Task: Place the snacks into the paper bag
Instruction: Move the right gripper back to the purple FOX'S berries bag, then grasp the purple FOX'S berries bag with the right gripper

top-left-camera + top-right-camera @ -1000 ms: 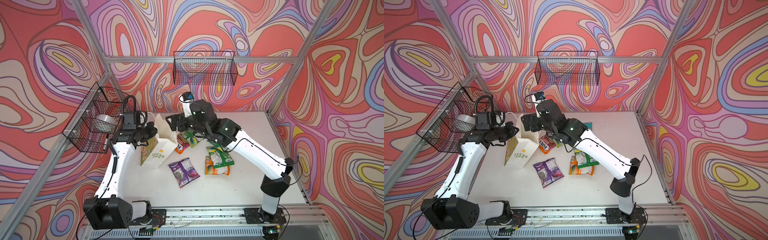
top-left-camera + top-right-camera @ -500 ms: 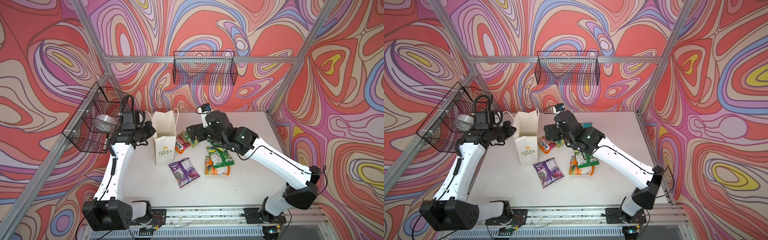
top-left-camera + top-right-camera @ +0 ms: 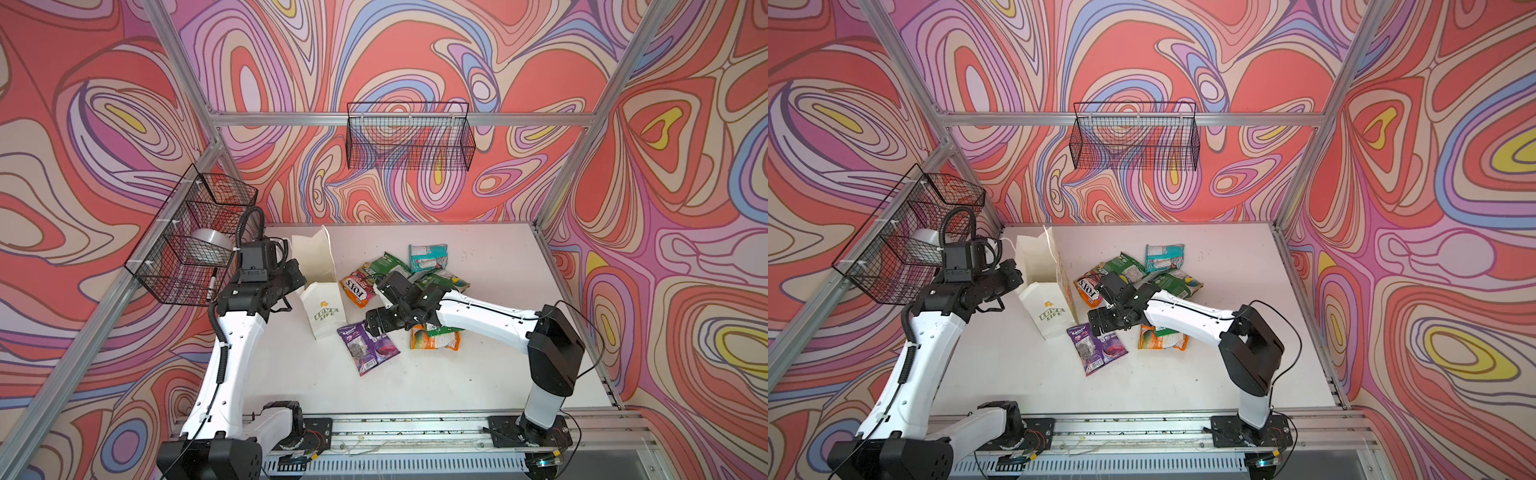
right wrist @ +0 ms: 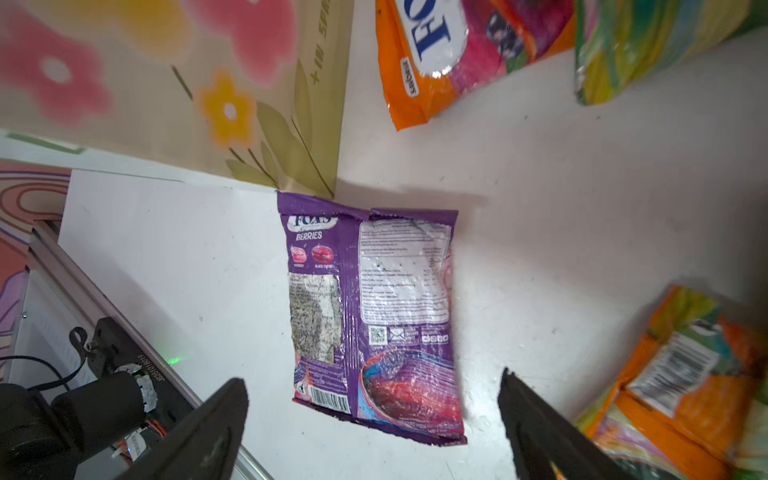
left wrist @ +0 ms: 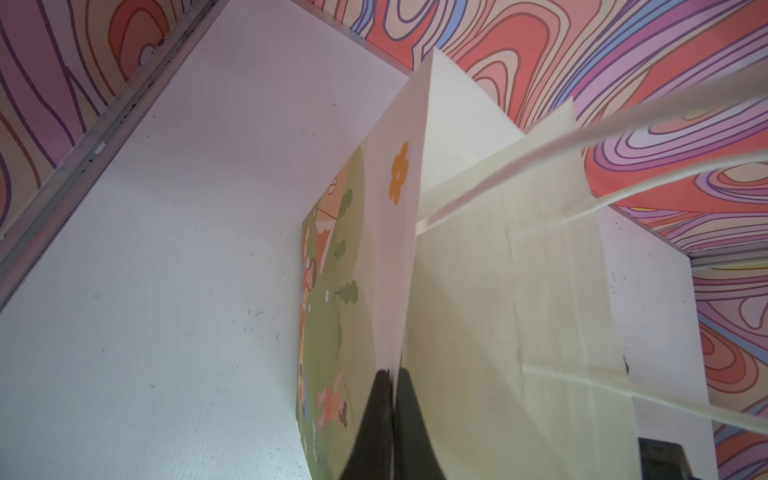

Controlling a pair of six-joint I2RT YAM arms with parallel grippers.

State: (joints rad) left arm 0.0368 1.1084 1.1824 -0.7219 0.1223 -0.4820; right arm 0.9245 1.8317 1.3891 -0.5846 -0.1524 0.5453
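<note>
My right gripper lowers its open fingers onto the purple packet's lower end below and closes next, since the fingers already span its width.
The white paper bag stands with its mouth open at the table's left. My left gripper is shut on the bag's upper edge. A purple snack packet lies flat in front of the bag. My right gripper hovers over the packet's near end, open and holding nothing. An orange FOX'S packet, green ones, a teal one and an orange-green one lie to the bag's right.
A black wire basket hangs on the back wall. Another wire basket on the left frame holds a silvery object, close behind my left arm. The right arm stretches low across the packet pile.
My right gripper has pulled back from the bag's mouth and come down toward the front, over the purple packet. The tilted bag now leans the other way, its top to the left, still in my left grip.
</note>
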